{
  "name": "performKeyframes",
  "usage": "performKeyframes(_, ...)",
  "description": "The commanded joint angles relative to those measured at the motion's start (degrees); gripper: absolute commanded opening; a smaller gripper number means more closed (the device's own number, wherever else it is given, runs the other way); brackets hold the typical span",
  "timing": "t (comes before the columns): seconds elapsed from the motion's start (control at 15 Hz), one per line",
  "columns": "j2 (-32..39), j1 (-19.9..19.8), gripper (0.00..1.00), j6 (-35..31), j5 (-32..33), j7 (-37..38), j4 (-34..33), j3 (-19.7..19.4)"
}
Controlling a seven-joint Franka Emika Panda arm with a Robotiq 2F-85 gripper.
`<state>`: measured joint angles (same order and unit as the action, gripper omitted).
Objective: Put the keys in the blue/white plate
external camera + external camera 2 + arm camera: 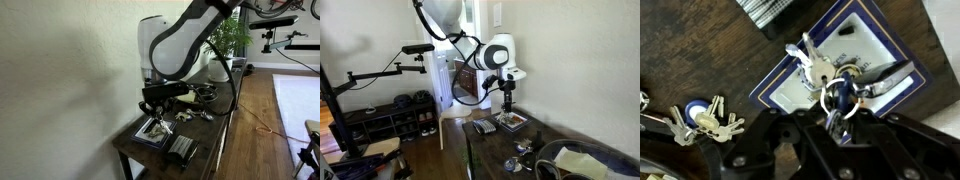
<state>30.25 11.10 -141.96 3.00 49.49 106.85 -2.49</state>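
Observation:
I should next keep my gripper above the plate's white centre (155, 131) (851, 60) and open its fingers to let go of the upper end of the keys. The keys are already spread over the plate.
The blue/white plate (805, 90) is square with a dark blue rim and lies on the dark wooden table. It shows in both exterior views (152, 133) (512, 122). The keys (822, 70) are a silvery bunch on a ring with a blue tag, and they splay out over the plate's white centre. My gripper (837, 122) hangs just above the plate, and its fingers are closed around the upper end of the bunch. In both exterior views the gripper (155, 112) (506, 102) points straight down over the plate.
A second bunch of keys with a blue tag (705, 120) lies on the table beside the plate. A dark ridged object (780, 15) (182, 150) sits by the plate's other side. A flat pale-yellow sheet (575, 160) and a dark bowl (205, 93) are farther along the narrow table. A wall runs alongside.

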Motion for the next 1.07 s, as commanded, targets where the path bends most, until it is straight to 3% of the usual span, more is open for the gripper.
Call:
performKeyframes(0.0,2.5,-0.4,0.06,1.6,-1.3,-0.6,-3.0,-0.6)
performKeyframes(0.33,4.2,-0.5,0.09,1.9,-1.9,-0.5,-4.2,-0.8)
performKeyframes(0.4,4.2,-0.5,0.23,1.9,-2.1,-0.6,-4.2,-0.8)
performKeyframes(0.47,4.0,-0.5,0.42,1.8,-2.2,-0.5,-4.0,-0.9)
performKeyframes(1.0,1.4,-0.7,0.92,3.3,-2.2,0.1,-3.1,-2.3)
